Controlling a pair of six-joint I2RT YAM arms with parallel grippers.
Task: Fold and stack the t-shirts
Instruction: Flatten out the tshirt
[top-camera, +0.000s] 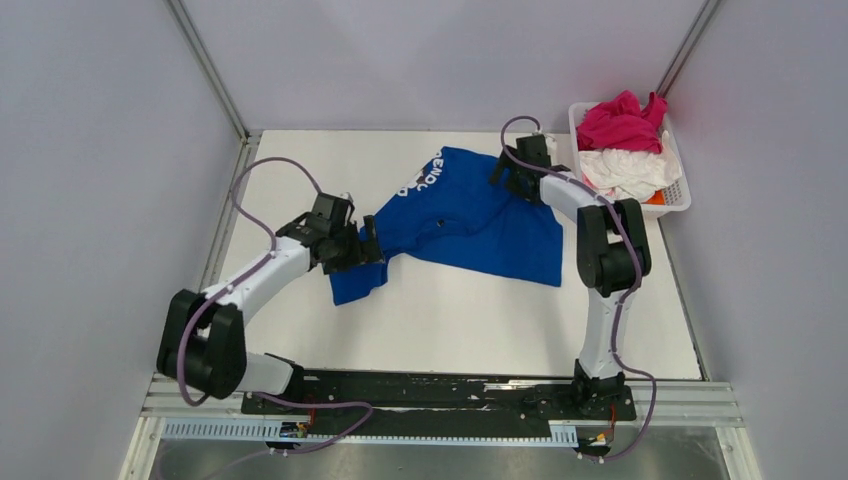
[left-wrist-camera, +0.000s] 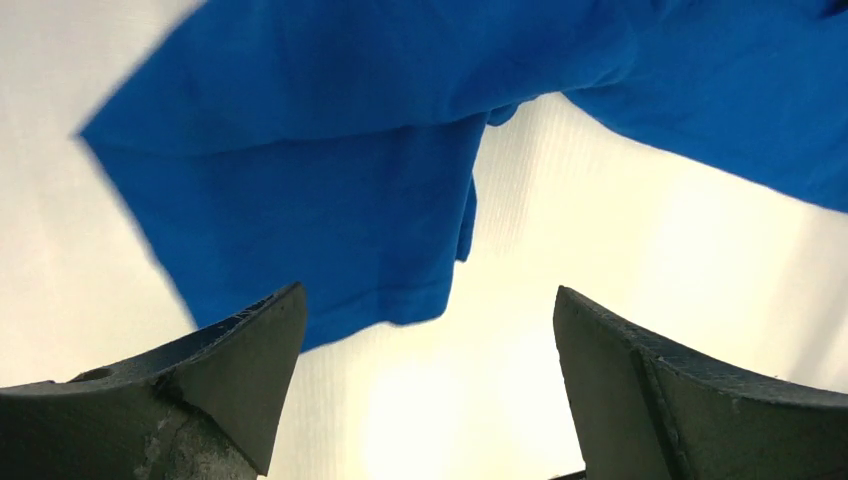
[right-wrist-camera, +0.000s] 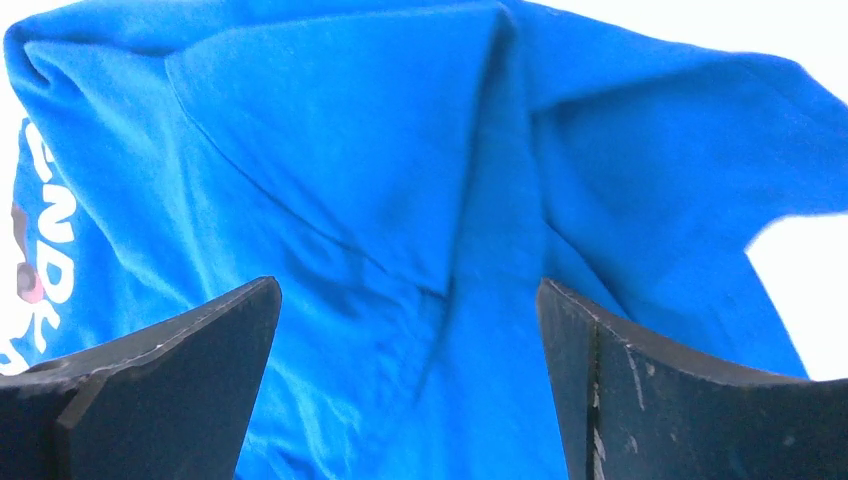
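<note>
My left gripper will next move back and down onto the sleeve's near corner (top-camera: 341, 297) (left-wrist-camera: 215, 314), because the bare table around it leaves its edge open.
The royal blue t-shirt (top-camera: 470, 222) lies loosely spread and rumpled on the white table, white lettering at its far edge. My left gripper (top-camera: 362, 247) is open and empty over the shirt's near-left sleeve; in the left wrist view that sleeve (left-wrist-camera: 320, 200) lies just beyond my left gripper (left-wrist-camera: 430, 330). My right gripper (top-camera: 505, 178) is open and empty over the shirt's far right part; in the right wrist view creased blue cloth (right-wrist-camera: 420, 200) fills the space below my right gripper (right-wrist-camera: 408, 320). The magenta pink t-shirt (top-camera: 622, 122) and the white t-shirt (top-camera: 630, 170) sit crumpled in the basket.
The white lattice basket (top-camera: 681, 190) stands at the table's far right corner, with something orange at its near side. Grey walls and metal frame posts enclose the table. Bare white table (top-camera: 480, 320) lies between the shirt and the arm bases.
</note>
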